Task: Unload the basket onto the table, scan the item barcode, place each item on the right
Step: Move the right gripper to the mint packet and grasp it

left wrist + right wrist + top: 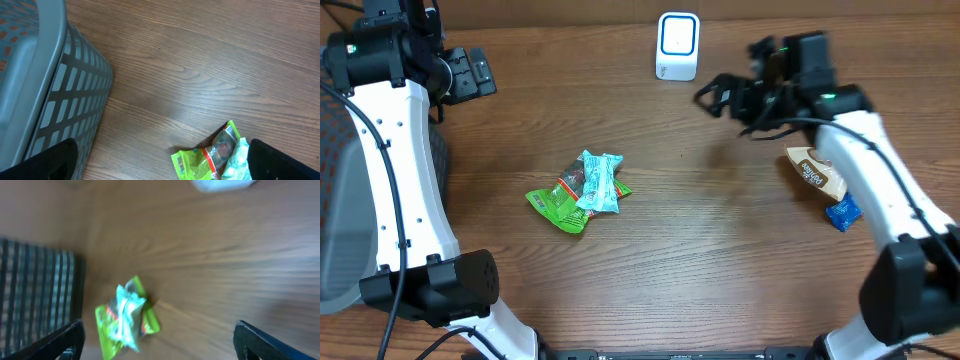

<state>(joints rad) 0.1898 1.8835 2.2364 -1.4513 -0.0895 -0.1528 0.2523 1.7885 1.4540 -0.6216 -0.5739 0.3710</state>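
The teal packet's nearer end (614, 172) (133, 322) is below my right gripper and to its left in the overhead view, so my right gripper needs to move down, back and across onto that end.
The white barcode scanner (677, 46) stands at the back middle of the table; its blurred base shows in the right wrist view (220, 184). A green snack packet (556, 200) and a teal packet (599, 182) lie piled together mid-table. My right gripper (715, 95) hangs open and empty right of the scanner, far from the pile. In its blurred view, that gripper (160, 347) faces the teal packet (127, 315). My left gripper (470, 72) is open at the back left. In the left wrist view it (162, 167) holds nothing, with the green packet (197, 162) low between its fingers.
A grey slotted basket (335, 210) stands at the left edge, also filling the left of the left wrist view (45, 75). A brown packet (817, 172) and a small blue item (842, 213) lie at the right, beside my right arm.
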